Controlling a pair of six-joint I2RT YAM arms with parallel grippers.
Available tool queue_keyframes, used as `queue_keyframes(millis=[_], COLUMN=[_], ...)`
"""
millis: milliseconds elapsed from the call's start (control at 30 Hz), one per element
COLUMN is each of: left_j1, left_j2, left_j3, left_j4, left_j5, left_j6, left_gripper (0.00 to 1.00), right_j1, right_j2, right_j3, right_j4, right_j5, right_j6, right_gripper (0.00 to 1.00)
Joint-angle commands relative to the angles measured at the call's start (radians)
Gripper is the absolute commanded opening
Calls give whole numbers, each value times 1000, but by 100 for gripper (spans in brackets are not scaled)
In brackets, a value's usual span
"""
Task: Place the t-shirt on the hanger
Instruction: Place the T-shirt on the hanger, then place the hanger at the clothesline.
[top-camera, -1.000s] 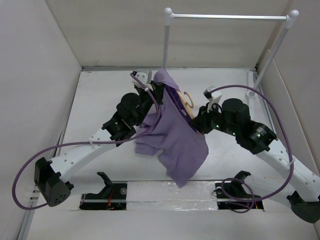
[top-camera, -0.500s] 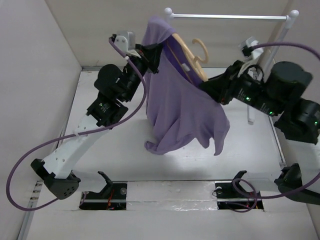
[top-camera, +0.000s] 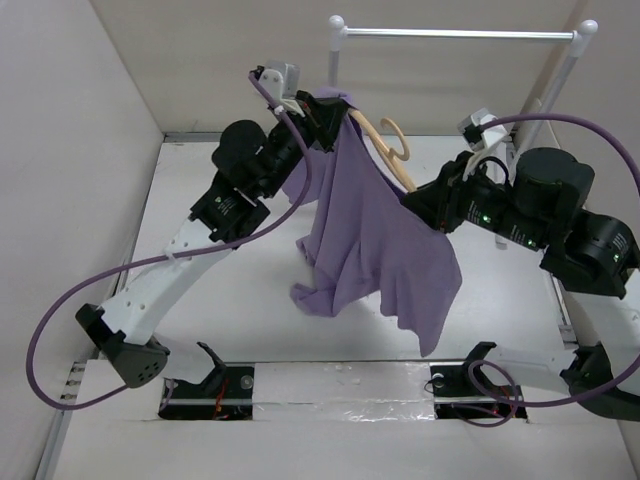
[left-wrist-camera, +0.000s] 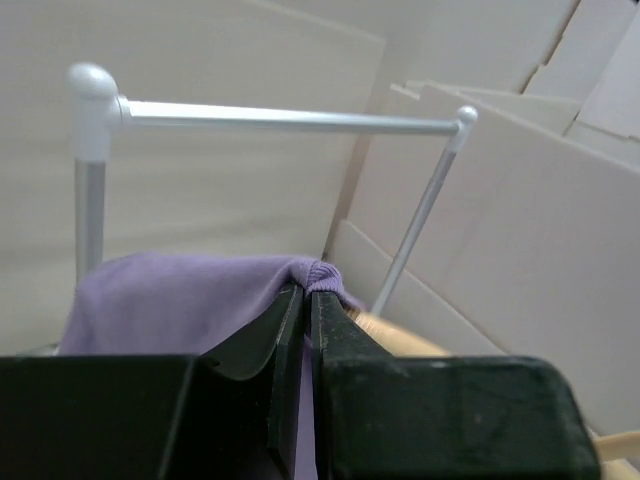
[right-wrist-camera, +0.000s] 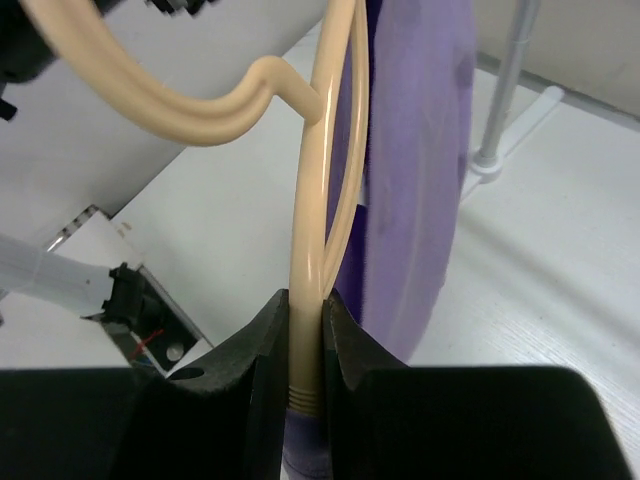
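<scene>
The hook of the hanger is still free, so my right gripper will move outward and to the right in the top view and let go of the hanger at the rack bar's end.
A purple t-shirt hangs in the air over the table, draped along the pale beige hanger. My left gripper is shut on the shirt's ribbed collar edge at the top. My right gripper is shut on the hanger's shoulder end, with the hook curving away to the upper left and shirt fabric beside it. The hanger's bar also shows under the left fingers.
The white-and-metal clothes rack stands at the back right, its bar well beyond the hanger hook; its post and foot show in the right wrist view. Cardboard walls enclose the table. Purple cables loop from both arms.
Both arms first lifted the shirt and hanger high off the table toward the rack, then came down and back a little. Both grips are unchanged.
</scene>
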Motion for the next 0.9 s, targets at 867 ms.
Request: queue_keyframes(millis=[867], left_j1=[-61], left_j2=[-338], left_j3=[-604], left_j4=[222], left_j5=[-23], left_j6=[-207], left_gripper=[28], right_j1=[-531], right_j2=[2], right_j3=[-104], right_j4=[204], right_j5=[-55], right_j6=[-13], right_gripper=[0])
